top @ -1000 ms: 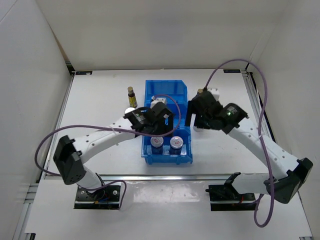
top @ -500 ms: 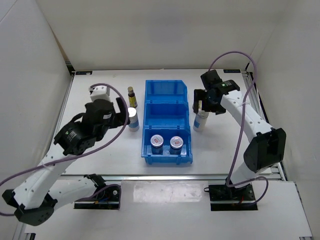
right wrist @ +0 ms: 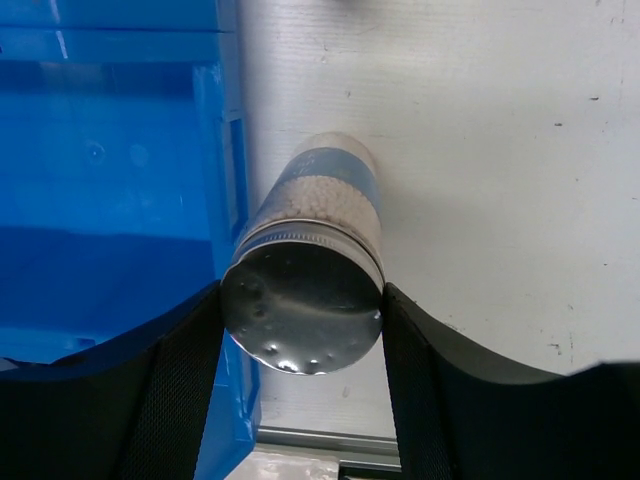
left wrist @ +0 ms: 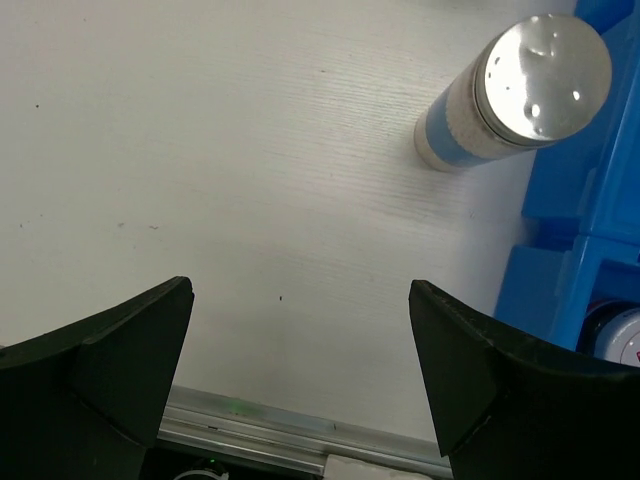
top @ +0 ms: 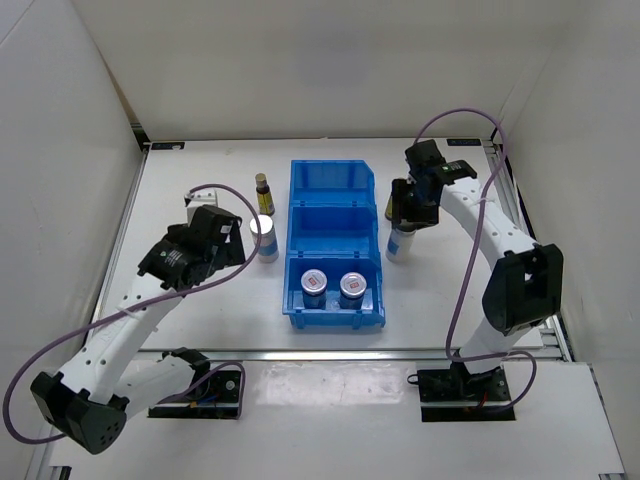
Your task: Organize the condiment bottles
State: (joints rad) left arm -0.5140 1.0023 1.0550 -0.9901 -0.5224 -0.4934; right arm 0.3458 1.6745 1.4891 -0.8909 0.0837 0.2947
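Observation:
The bin's empty middle section [top: 354, 236] [right wrist: 150, 190] is to the left of my right gripper in the top view. My right gripper needs to lift the cylinder across, lower it and let it go next.
A white-blue cylinder [top: 399, 246] with a silver lid [right wrist: 303, 308] stands on the table just right of the blue bin [top: 333, 177]. My right gripper [top: 405, 214] [right wrist: 303, 330] is shut on it, both pads pressed against the lid's sides. A second white-blue cylinder [top: 265, 238] [left wrist: 510, 92] stands left of the bin. My left gripper [top: 228, 243] [left wrist: 300, 385] hovers open over bare table to that cylinder's left, with nothing between its fingers. A dark brown yellow-labelled bottle [top: 263, 194] stands behind it. Two dark jars [top: 315, 284] [top: 351, 286] with red-marked silver lids sit in the bin's front compartment.
The bin's middle and back compartments hold nothing visible. An aluminium rail [top: 330, 353] runs along the table's near edge, and white walls enclose the table on three sides. The right arm's purple cable [top: 470, 115] loops above the back right corner.
The left arm has pulled back from over the bin to the left of the left cylinder. The right gripper's jaws have closed onto the right cylinder's lid.

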